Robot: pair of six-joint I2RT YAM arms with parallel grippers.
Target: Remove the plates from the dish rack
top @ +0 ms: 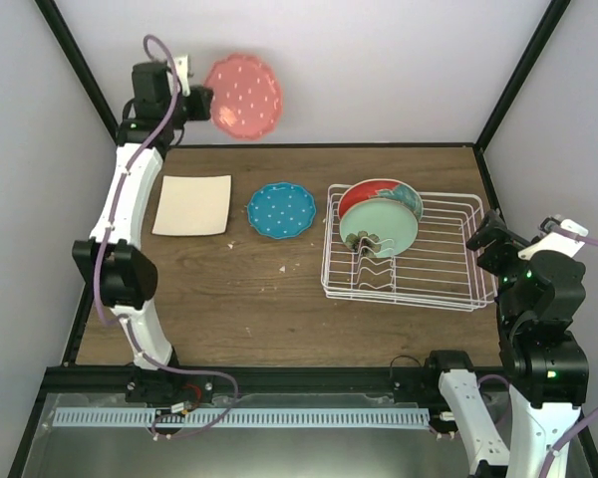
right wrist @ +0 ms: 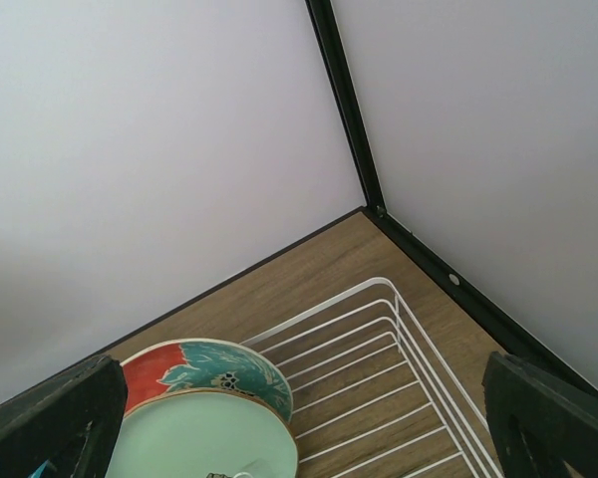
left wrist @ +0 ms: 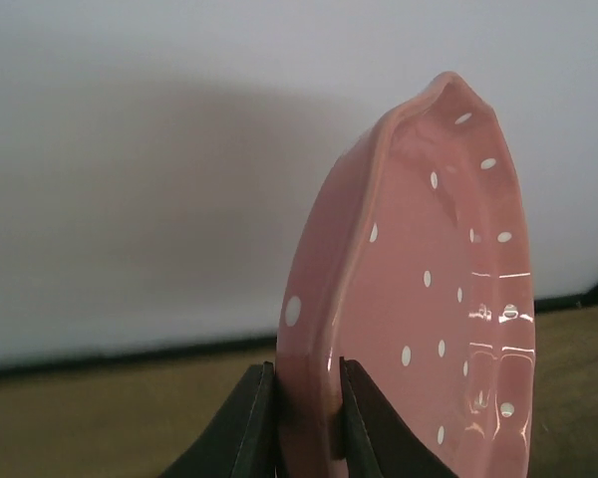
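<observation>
My left gripper will tilt down and lower back toward the empty blue plate (top: 281,209), which is below it and to its right in the top view, and release there.
My left gripper (top: 201,103) is shut on the rim of the pink polka-dot scalloped plate (top: 243,96) and holds it high above the table's far left; the left wrist view shows the plate (left wrist: 419,299) on edge between my fingers (left wrist: 255,418). The beige square plate (top: 192,205) and the blue polka-dot plate (top: 282,210) lie flat on the table. The white wire dish rack (top: 439,269) holds the mint green plate (top: 379,225) in front of the red-and-teal plate (top: 377,191); both show in the right wrist view (right wrist: 204,438). My right gripper (top: 490,237) is open by the rack's right side.
Black frame posts (top: 513,75) and grey walls bound the wooden table (top: 239,299). A black rail (right wrist: 448,279) runs along the table's right edge beside the rack.
</observation>
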